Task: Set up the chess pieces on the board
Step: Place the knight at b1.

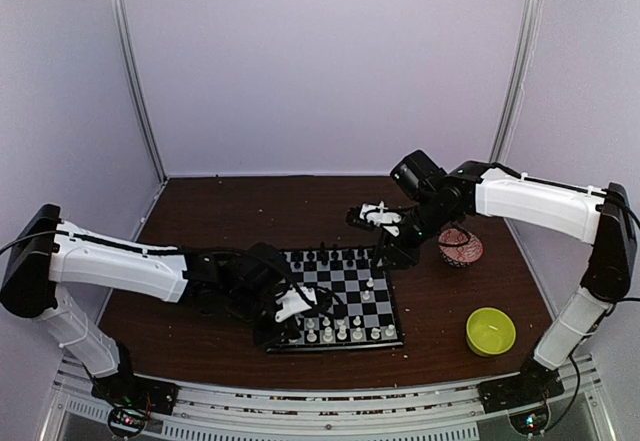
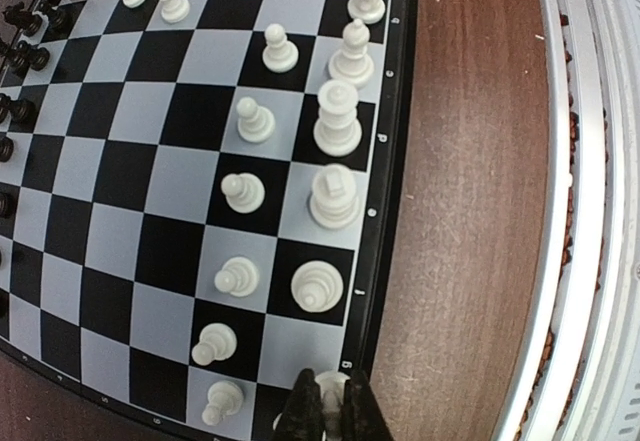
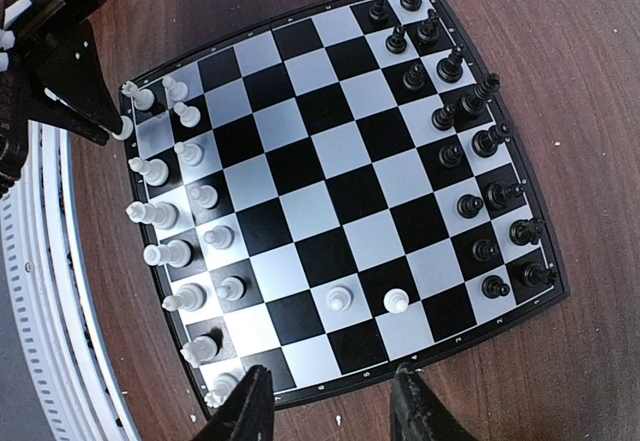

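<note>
My left gripper holds the white piece and should next move outward, then lower the piece onto the back row's only empty square point(image 1: 296, 340) point(image 2: 300, 349) next to the corner piece and let go.
The board point(image 1: 390, 313) lies in the middle of the table. Black chess pieces point(image 3: 470, 111) line its far side and white chess pieces point(image 2: 337, 119) fill the near two rows. Two white pawns point(image 3: 340, 297) stand out toward the middle. My left gripper point(image 2: 331, 407) is shut on a small white piece point(image 2: 338, 389), low over the back row by the near left corner. It also shows in the top view as the left gripper point(image 1: 300, 319). My right gripper point(image 3: 335, 411) hangs open and empty over the board's right rim, seen from above as the right gripper point(image 1: 388, 251).
A red-patterned bowl point(image 1: 460, 246) sits right of the board, behind the right arm's wrist. A yellow-green bowl point(image 1: 490, 331) stands near the front right. Pale crumbs dot the brown table point(image 1: 220, 211). A metal rail point(image 2: 590, 161) runs along the near edge.
</note>
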Robot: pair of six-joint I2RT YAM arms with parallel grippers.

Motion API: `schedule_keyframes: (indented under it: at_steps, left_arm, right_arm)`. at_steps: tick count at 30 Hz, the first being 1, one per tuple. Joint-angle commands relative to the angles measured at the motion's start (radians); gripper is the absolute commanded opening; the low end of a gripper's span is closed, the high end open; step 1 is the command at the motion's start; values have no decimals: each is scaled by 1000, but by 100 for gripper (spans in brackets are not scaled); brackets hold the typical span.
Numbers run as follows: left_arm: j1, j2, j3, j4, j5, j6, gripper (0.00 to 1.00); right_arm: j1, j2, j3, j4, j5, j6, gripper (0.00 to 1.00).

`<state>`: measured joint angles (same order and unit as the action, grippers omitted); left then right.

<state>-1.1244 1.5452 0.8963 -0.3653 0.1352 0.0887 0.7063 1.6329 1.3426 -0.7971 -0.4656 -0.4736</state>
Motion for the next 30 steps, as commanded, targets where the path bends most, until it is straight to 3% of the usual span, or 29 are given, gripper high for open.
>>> schedule_keyframes:
  at_steps: [1, 30]
  left_arm:
    - [-4, 28, 35, 71, 6, 16, 0]
    - [-5, 104, 43, 53, -81, -16, 9]
  right_arm:
    - [0, 15, 12, -16, -8, -11, 39]
    - [1, 35, 15, -30, -18, -16, 38]
